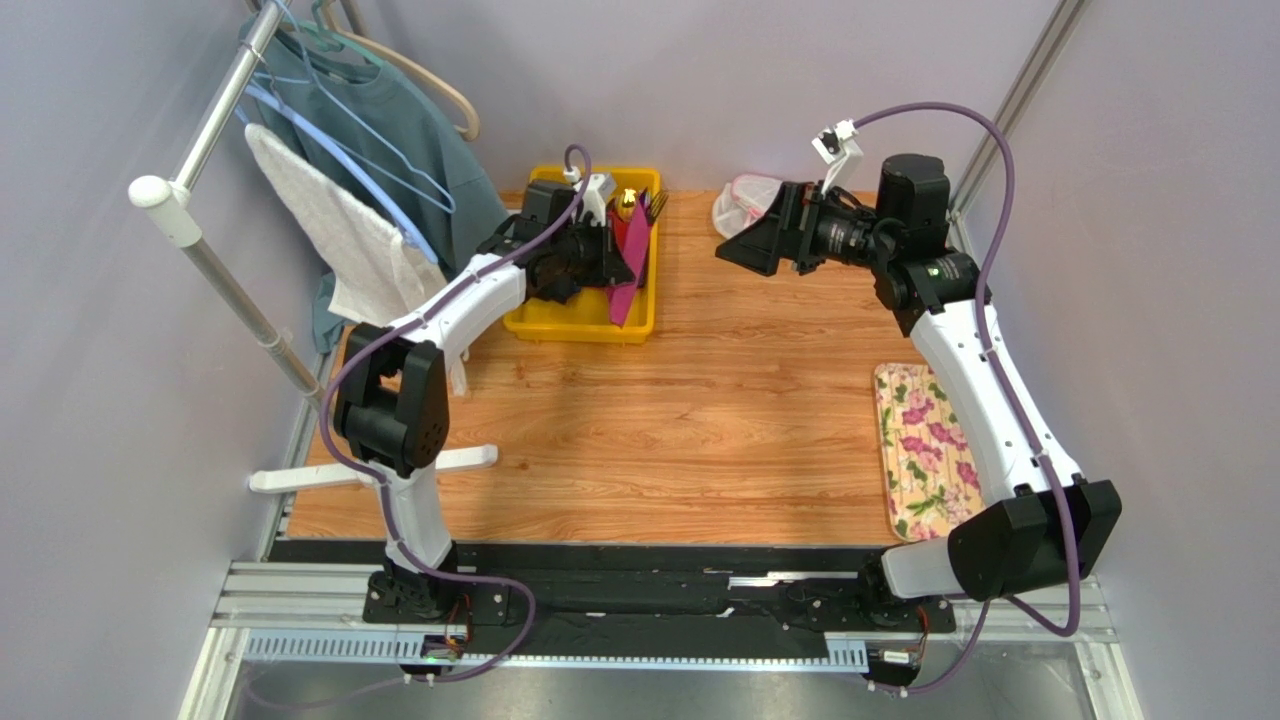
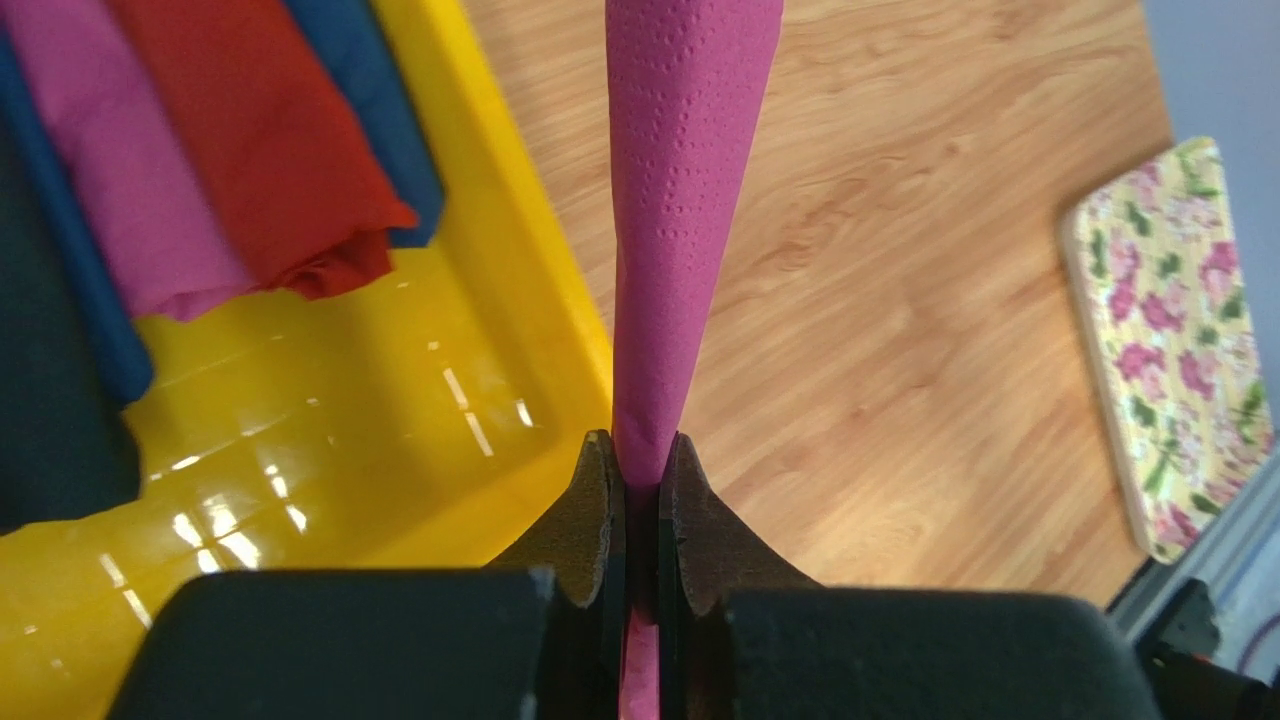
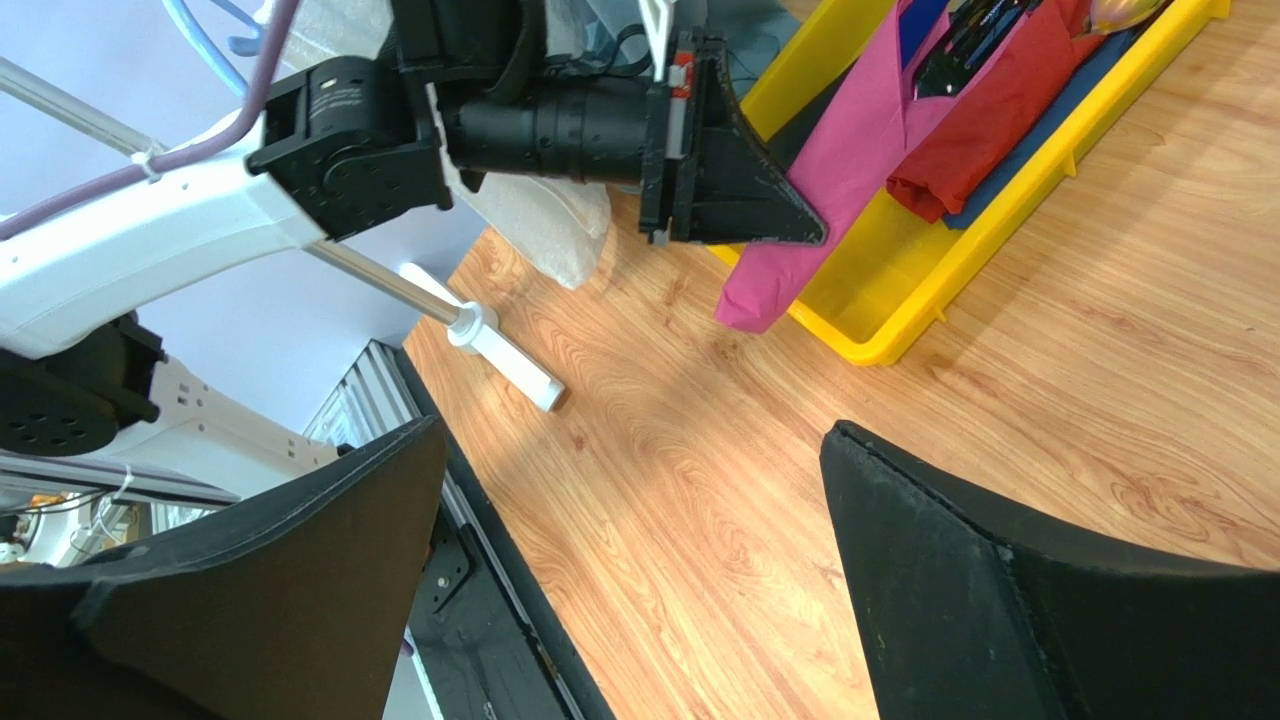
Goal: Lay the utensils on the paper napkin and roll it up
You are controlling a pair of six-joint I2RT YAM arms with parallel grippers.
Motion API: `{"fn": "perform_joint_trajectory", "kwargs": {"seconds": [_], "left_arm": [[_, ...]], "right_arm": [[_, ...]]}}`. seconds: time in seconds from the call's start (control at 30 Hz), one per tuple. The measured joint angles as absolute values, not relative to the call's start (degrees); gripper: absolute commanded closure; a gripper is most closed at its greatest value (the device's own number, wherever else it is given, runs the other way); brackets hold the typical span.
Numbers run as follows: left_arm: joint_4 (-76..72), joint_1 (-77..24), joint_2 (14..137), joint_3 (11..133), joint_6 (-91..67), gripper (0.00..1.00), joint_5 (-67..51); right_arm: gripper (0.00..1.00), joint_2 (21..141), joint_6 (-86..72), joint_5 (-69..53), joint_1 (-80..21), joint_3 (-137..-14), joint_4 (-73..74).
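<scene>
Next, my left gripper shifts off the tray's rim to the folded pink napkin. It then lowers and releases, since that lies below it, to its left in the wrist view.
My left gripper (image 1: 619, 258) is shut on the magenta-pink paper napkin (image 1: 634, 267) and holds it hanging over the right side of the yellow tray (image 1: 586, 323). In the left wrist view the napkin (image 2: 684, 225) runs up from the closed gripper (image 2: 642, 465). In the right wrist view the napkin (image 3: 819, 188) hangs from the left gripper (image 3: 804, 225) over the tray rim. Dark utensils (image 3: 969, 38) lie in the tray on a folded pink napkin. My right gripper (image 1: 736, 248) is open and empty above the table's back middle, and it also shows in its own view (image 3: 631, 435).
Folded red (image 2: 256, 150), pink and blue napkins lie in the tray. A floral cream board (image 1: 924, 450) lies at the right edge. A white mesh pouch (image 1: 739, 203) sits behind the right gripper. A clothes rack (image 1: 226, 285) with hangers and a white towel stands at the left.
</scene>
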State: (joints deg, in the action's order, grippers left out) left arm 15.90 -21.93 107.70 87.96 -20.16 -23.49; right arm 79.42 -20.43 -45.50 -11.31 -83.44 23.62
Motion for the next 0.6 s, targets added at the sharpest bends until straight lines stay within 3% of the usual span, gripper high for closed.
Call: {"fn": "perform_joint_trajectory", "kwargs": {"seconds": [0.6], "left_arm": [[19.84, -17.69, 117.16, 93.43, -17.52, 1.00, -13.58]], "right_arm": [[0.00, 79.48, -20.10, -45.78, -11.16, -83.29, 23.77]]}}
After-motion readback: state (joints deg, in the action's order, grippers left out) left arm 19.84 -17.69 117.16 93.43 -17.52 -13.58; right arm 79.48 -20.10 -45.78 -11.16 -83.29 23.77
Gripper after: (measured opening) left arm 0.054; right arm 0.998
